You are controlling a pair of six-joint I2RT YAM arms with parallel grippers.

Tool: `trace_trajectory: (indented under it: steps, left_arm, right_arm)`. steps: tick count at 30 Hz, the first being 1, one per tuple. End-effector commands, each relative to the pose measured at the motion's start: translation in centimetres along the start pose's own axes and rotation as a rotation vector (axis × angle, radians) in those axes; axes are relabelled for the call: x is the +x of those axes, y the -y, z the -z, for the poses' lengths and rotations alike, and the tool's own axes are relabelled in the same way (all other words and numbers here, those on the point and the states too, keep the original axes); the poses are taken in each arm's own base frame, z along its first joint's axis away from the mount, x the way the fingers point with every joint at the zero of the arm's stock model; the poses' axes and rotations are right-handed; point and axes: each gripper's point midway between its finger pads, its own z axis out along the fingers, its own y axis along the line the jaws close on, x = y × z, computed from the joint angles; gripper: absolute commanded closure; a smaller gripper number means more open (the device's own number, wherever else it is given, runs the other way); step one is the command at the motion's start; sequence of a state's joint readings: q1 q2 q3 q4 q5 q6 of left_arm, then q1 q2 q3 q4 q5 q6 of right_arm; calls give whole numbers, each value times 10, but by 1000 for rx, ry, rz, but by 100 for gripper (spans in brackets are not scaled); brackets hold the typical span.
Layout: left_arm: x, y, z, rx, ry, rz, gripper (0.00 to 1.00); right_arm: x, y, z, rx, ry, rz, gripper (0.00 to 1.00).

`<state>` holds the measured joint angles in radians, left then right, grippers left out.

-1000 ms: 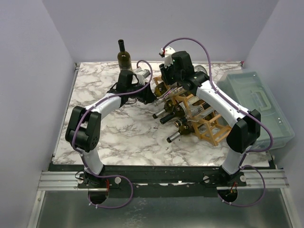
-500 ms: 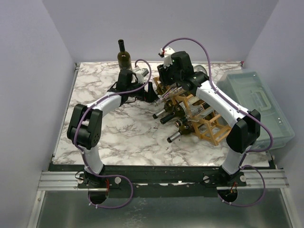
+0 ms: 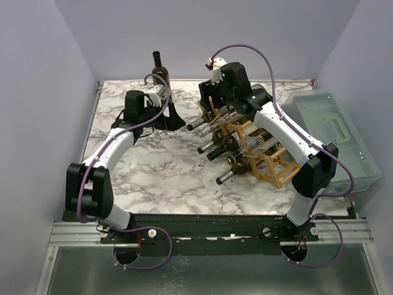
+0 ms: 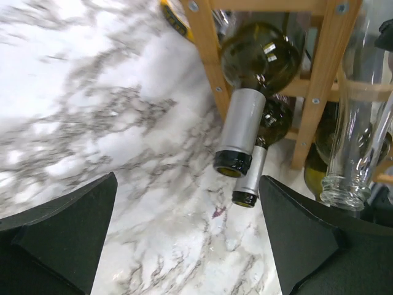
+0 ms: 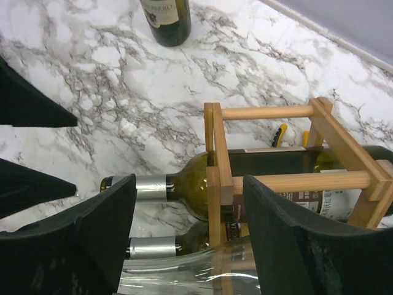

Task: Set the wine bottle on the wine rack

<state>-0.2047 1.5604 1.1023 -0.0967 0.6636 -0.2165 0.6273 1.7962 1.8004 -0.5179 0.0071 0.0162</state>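
The upright dark wine bottle still stands off the rack point(image 3: 264, 157), so the robot's left gripper will next go up and outward to close around that bottle's neck.
A clear glass wine bottle point(image 3: 220, 118) lies on its side on the upper end of the wooden wine rack point(image 3: 264, 157). Its mouth point(image 4: 339, 190) points toward the left arm. My right gripper point(image 3: 212, 110) hovers just above the rack, open, with its fingers point(image 5: 92, 233) over the dark green bottle in the end cell and not gripping it. My left gripper point(image 3: 174, 115) is open over bare marble to the left of the rack, holding nothing point(image 4: 187, 178). Dark green bottles point(image 5: 196, 184) with silver foil necks point(image 4: 241, 129) fill lower cells of the rack point(image 5: 270, 112).
Another dark wine bottle point(image 3: 161, 72) stands upright at the back of the marble table point(image 3: 159, 166); its base also shows in the right wrist view point(image 5: 166, 18). A translucent grey-green lidded box point(image 3: 334, 138) sits to the right of the rack.
My left gripper has opened and pulled back leftward, away from the rack's end. My right gripper has opened over the dark green bottle, which stays lying on the rack.
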Motion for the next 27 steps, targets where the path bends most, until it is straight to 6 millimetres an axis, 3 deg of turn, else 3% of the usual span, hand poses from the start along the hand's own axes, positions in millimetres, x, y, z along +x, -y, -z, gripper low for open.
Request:
trace_trajectory:
  steps: [1, 2, 6, 9, 11, 16, 20, 23, 27]
  left_arm:
    - [-36, -10, 45, -179, 157, 5, 1]
    - [-48, -15, 55, -230, 203, 29, 1]
    - [-115, -6, 85, -269, 466, 41, 1]
    - [-164, -26, 103, -412, 641, 89, 1]
    - [-190, -40, 103, -476, 691, 86, 1]
    - [-236, -82, 79, -601, 713, -28, 1]
    - [-260, -111, 44, -625, 684, -133, 1]
    - [-260, -130, 18, -625, 645, -171, 1]
    - [-265, -150, -1, -660, 642, -197, 2]
  right_arm:
    - [-18, 3, 10, 41, 14, -50, 25]
    - [-23, 4, 14, 51, 25, -54, 24]
    - [-43, 11, 37, 91, 100, -77, 17]
    - [-52, 9, 56, 84, 164, -125, 10]
    - [-55, 7, 70, 68, 211, -154, 7]
    - [-58, 3, 109, 40, 307, -188, 4]
    - [-53, 0, 134, 14, 336, -179, 4]
    - [-48, -2, 149, -1, 340, -176, 4]
    - [-39, -1, 162, 5, 340, -171, 4]
